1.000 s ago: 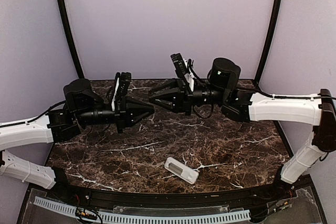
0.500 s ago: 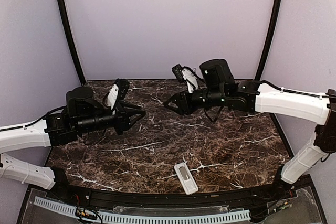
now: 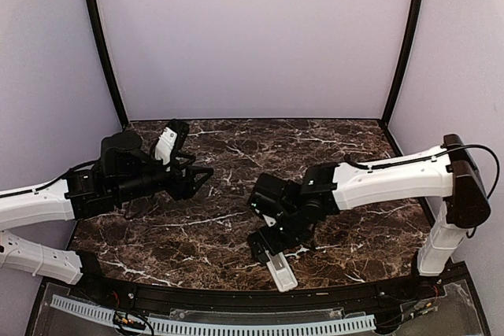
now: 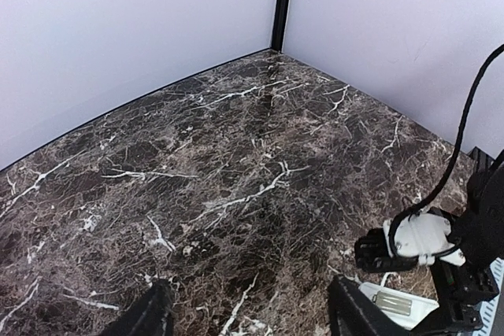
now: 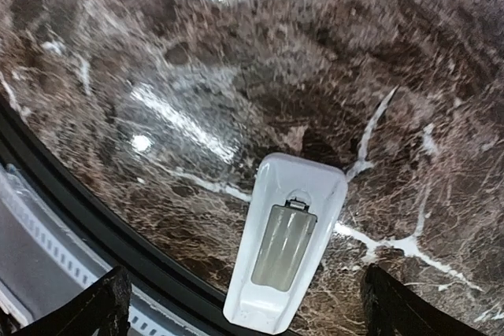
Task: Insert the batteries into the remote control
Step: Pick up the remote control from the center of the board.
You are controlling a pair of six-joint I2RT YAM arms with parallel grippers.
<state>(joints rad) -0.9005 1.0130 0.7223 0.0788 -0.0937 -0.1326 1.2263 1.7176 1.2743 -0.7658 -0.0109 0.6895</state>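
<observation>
The remote lies below the open fingers of my right gripper, still untouched. My right gripper will next move down and back until its fingers are on both sides of the remote's greyish panel point(image 3: 279, 265) point(image 5: 285, 248).
The remote control point(image 5: 285, 251) is a slim white handset lying back-up at the table's front edge, its near end over the black rim. A greyish panel fills its battery bay point(image 5: 283, 246). The batteries are hidden. My right gripper point(image 5: 248, 308) hangs open just above the remote, one fingertip point(image 5: 101, 304) on each side, not touching it. From the top view it sits over the remote point(image 3: 282, 273) with the right gripper point(image 3: 271, 249) pointing down. My left gripper point(image 3: 202, 174) hovers open and empty at the left, and its wrist view shows the left gripper point(image 4: 252, 320) over bare marble, the remote point(image 4: 398, 301) at the lower right.
The dark marble table point(image 3: 346, 218) ends in a black front rim point(image 5: 71, 210), with a perforated white strip point(image 3: 236, 324) below it. Lilac walls and two black corner posts point(image 3: 101, 45) close the back and sides. The right arm point(image 4: 421, 241) shows in the left wrist view.
My right arm swung from mid-air down over the remote and opened wide. The left gripper opened and drew back left. The remote turned and shifted toward the front edge early on.
</observation>
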